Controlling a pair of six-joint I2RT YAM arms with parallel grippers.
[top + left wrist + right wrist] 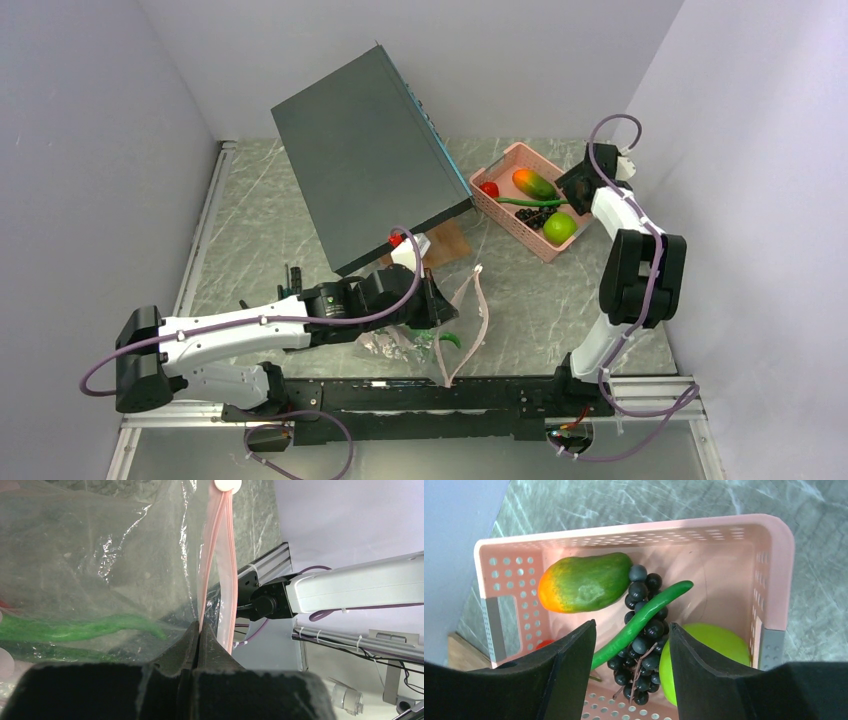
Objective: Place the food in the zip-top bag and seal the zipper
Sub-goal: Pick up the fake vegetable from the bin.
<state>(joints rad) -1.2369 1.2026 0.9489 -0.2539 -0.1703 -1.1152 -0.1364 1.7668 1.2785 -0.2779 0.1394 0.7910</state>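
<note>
The robot will next lower its right gripper into the basket [649, 530] and close it on the green pod's tip end [653, 606], which is below the gripper's open fingers and on top of the grapes.
The clear zip-top bag [405, 342] lies crumpled in front of the arm bases, with long green pods [75, 627] showing through its plastic [100, 555]. My left gripper [200, 629] is shut on one edge of its pink zipper [217, 555], whose two strips hang apart. Over the pink basket [649, 530], my right gripper [631, 625] hovers open, its fingers either side of black grapes [644, 640] and a green pod [649, 611]. A mango [584, 582], a lime-green fruit [719, 642] and a red piece [544, 643] also lie in the basket.
A large dark grey slab [370, 160] leans tilted over the table's middle, with a brown board [450, 243] and a small red thing [398, 238] under its low corner. The basket [505, 158] stands at the back right near the wall. A black rail [420, 395] runs along the near edge.
</note>
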